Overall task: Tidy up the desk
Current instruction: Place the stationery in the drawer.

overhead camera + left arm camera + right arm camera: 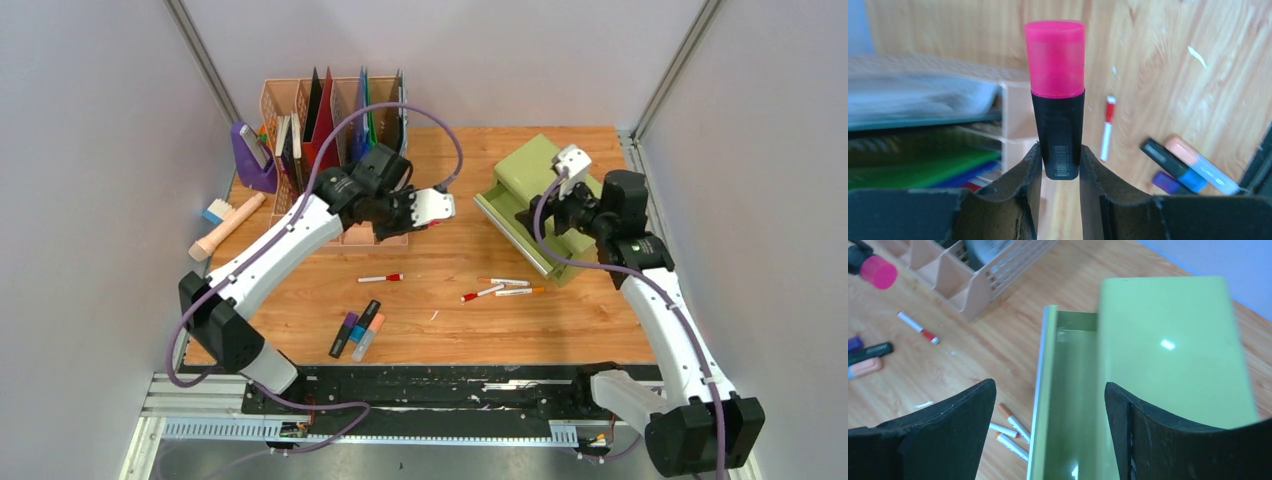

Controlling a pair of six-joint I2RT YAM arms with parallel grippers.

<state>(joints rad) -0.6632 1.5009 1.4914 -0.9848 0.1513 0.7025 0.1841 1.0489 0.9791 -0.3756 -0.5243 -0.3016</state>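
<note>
Next, the left gripper swings from beside the organiser to the right in the top view, over that drawer's opening [520, 227], as the green cabinet's drawer is open.
The desk [450, 310] is a light wood tabletop. My left gripper [1058, 150] is shut on a highlighter with a black body and pink cap [1055, 90], held above the desk beside the pink file organiser [330, 120]. In the top view the left gripper [435, 212] is just right of the organiser's front. My right gripper [1050, 385] is open and empty, hovering over the open drawer [1068, 405] of the green drawer cabinet [1168, 345]. The pink cap also shows in the right wrist view [878, 271].
Loose on the desk are a red-and-white marker [380, 278], three white pens [505, 290] and three highlighters [357, 328]. A purple holder [252, 155] and a brush [225, 225] sit at the left edge. The green cabinet [530, 175] stands at the right.
</note>
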